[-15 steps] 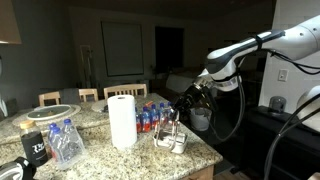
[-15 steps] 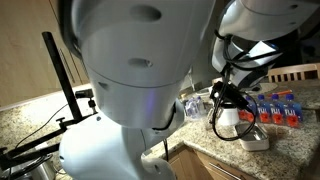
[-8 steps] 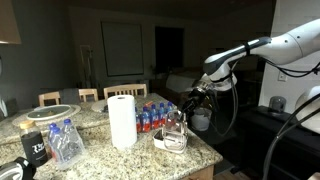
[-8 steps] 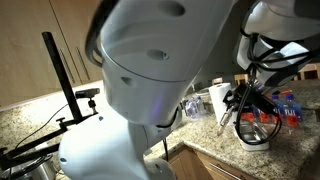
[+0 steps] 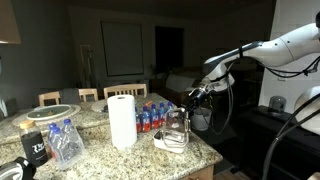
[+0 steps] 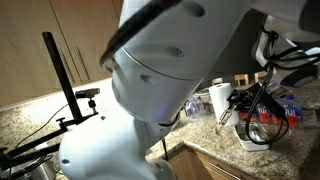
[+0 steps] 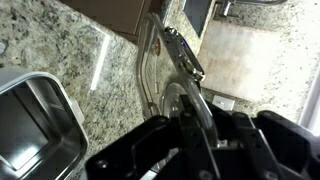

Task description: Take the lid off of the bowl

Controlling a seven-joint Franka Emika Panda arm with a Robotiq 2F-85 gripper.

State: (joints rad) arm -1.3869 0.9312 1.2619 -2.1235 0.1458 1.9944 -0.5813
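Note:
The lid goes down with my gripper to the basin's edge facing the lid (image 5: 170, 147) (image 7: 67, 98) next for release, since that lies below my gripper and to its left in the wrist view.
The small metal container (image 5: 170, 141) sits on the granite counter near its corner. My gripper (image 5: 190, 101) is beside and above it, shut on the lid (image 7: 160, 62). In the wrist view the lid is a translucent disc with a darker rim, seen edge-on between my fingers (image 7: 196, 112). In an exterior view the lid (image 5: 178, 121) hangs tilted below the gripper, above the container's far side. I cannot tell whether its lower edge touches the container.
A paper towel roll (image 5: 122, 120) stands by a pack of bottles (image 5: 152, 116). A wide white dish (image 5: 52, 113), plastic bottles (image 5: 66, 142) and a dark can (image 5: 35, 148) sit further along. The counter edge lies just past the container. The metal container (image 7: 30, 120) shows in the wrist view.
My arm has shifted a little away from the paper towel roll toward the counter's end, carrying the lid with it. The container has stayed in place.

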